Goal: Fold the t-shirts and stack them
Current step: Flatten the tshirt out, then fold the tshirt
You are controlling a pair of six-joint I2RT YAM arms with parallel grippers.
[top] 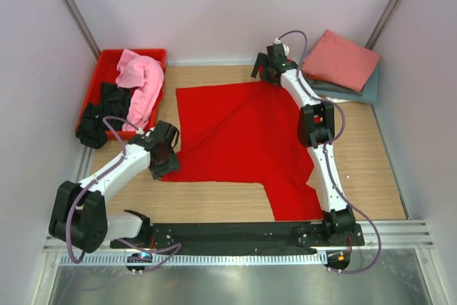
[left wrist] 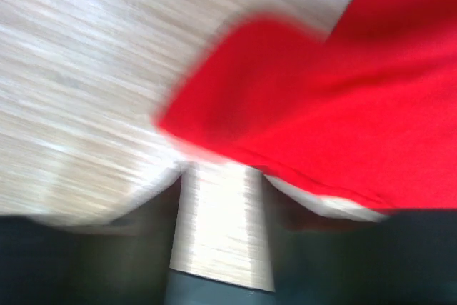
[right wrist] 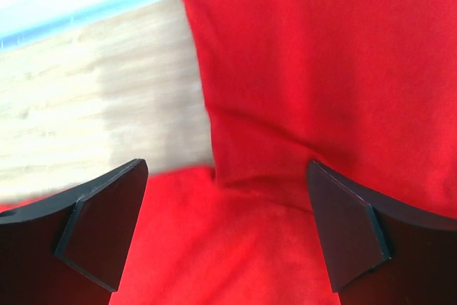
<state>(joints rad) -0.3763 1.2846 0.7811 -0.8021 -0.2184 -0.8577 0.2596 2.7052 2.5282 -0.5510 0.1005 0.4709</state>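
The near sleeve's hem (top: 291,217) lies back from my right gripper, beside the black bar, so next my gripper should move back across the red t-shirt and down onto it.
A bright red t-shirt (top: 243,141) lies spread flat in the middle of the wooden table. My left gripper (top: 166,156) is at its near-left edge. In the blurred left wrist view its jaws (left wrist: 221,226) stand apart with bare wood between them, and the red cloth (left wrist: 335,105) lies just beyond. My right gripper (top: 265,69) is over the shirt's far right corner, open wide and empty, with red cloth (right wrist: 285,69) below its fingertips (right wrist: 225,226). A folded salmon pink shirt (top: 341,58) lies on a folded grey-blue shirt (top: 365,91) at the back right.
A red plastic crate (top: 106,62) at the back left holds a light pink shirt (top: 140,80) and a black shirt (top: 106,108). Pale walls close in the table on three sides. A black rail (top: 235,233) runs along the near edge.
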